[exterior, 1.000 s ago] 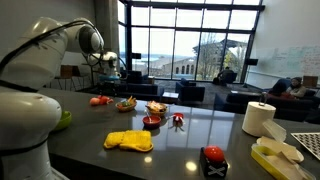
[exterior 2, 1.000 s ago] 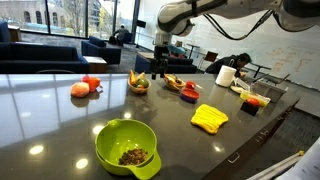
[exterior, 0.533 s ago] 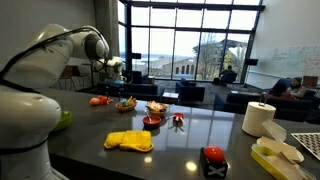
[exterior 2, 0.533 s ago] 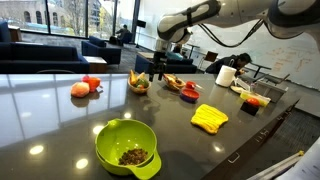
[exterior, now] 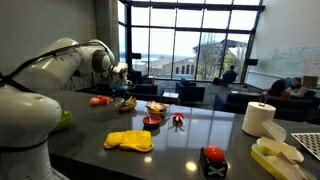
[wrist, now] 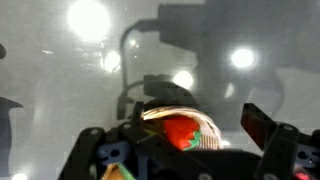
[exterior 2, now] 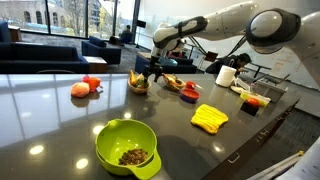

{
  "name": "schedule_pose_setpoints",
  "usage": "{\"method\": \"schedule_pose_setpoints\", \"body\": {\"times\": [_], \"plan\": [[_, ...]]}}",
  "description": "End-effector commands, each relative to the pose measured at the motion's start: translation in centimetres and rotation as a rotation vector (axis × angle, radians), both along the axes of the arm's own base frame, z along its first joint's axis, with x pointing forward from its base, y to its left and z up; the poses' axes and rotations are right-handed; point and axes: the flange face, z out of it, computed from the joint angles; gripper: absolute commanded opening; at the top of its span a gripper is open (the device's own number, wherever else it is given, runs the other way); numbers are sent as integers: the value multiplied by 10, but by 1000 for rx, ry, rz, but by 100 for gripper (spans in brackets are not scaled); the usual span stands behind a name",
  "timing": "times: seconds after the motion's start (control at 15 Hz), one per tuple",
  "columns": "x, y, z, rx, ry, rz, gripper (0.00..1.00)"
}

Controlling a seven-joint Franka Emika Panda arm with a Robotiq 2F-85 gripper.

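My gripper shifts down and to the left in the wrist view toward the wicker basket's rim next, since the thin edge of the basket's rim fits my fingers.
My gripper hangs just above a small wicker basket of toy fruit on the dark glossy counter; both show in both exterior views, the gripper over the basket. In the wrist view the gripper is open, with a finger on either side of the basket. A red strawberry-like toy lies in it between the jaws. I see nothing held.
A second basket and a red bowl stand beside it. A yellow cloth, a green bowl, red fruit toys, a paper towel roll and a red-and-black item are on the counter.
The arm has come down and forward, bringing the gripper from well above the counter to just over the small fruit basket.
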Motion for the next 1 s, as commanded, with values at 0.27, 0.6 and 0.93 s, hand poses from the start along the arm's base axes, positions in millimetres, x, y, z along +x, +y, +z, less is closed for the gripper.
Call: {"method": "schedule_pose_setpoints", "body": {"times": [0.27,0.6,0.93], "plan": [[41,-19,-23,-8,-55,-162,100],[52,-28,-38,-18,-72,-220,100],[58,-37,-48,-26,-78,-266,100]]}}
